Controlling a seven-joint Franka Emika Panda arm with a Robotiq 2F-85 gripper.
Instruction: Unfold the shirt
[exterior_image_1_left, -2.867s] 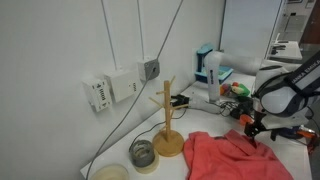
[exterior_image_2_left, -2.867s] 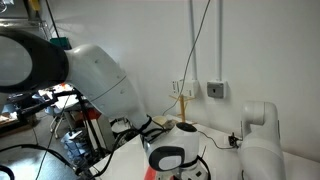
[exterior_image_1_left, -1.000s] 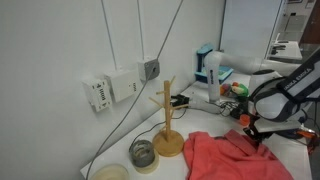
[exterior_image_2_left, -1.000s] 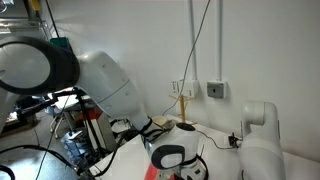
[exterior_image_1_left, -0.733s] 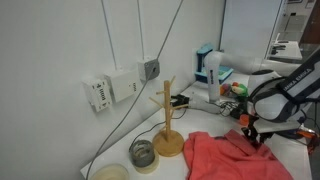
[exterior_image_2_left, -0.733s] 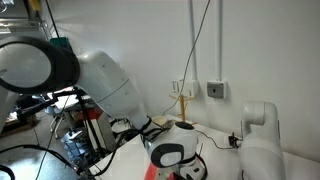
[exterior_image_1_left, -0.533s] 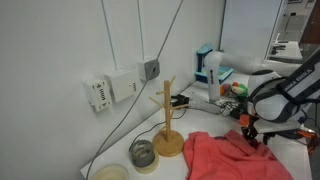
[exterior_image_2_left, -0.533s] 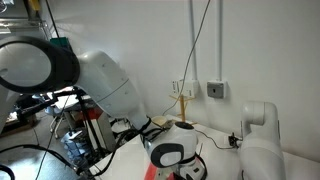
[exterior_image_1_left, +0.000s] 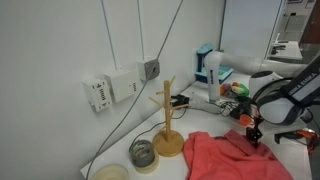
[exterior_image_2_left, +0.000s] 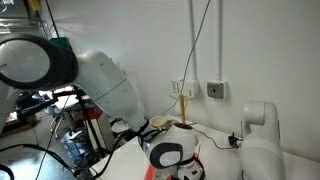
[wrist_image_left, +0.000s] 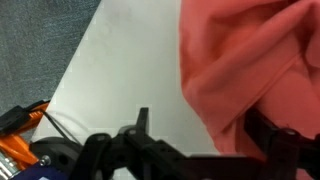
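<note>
My spread fingers are already around the shirt's folded edge (wrist_image_left: 210, 108), so I will draw my gripper slightly back toward the table edge and close it on that fold.
The salmon-red shirt (exterior_image_1_left: 228, 158) lies bunched and folded on the white table, right of the wooden mug-tree stand (exterior_image_1_left: 167, 122). In the wrist view the shirt (wrist_image_left: 250, 50) fills the upper right, with a folded edge hanging down. My gripper (exterior_image_1_left: 256, 131) hangs over the shirt's far edge. In the wrist view its fingers (wrist_image_left: 205, 128) are spread wide, and the folded edge lies between them, close to the right finger. In an exterior view the arm hides nearly all of the shirt, and only a red sliver (exterior_image_2_left: 148, 173) shows. The printed mark is hidden.
A roll of grey tape and a small bowl (exterior_image_1_left: 143, 153) (exterior_image_1_left: 110, 172) stand left of the mug tree. Cables and boxes (exterior_image_1_left: 210, 70) crowd the table's back. In the wrist view the table edge (wrist_image_left: 85, 50) runs diagonally, with grey floor beyond and orange cables (wrist_image_left: 20, 125) at bottom left.
My gripper and wrist have shifted slightly along the shirt's edge. The shirt looks unchanged.
</note>
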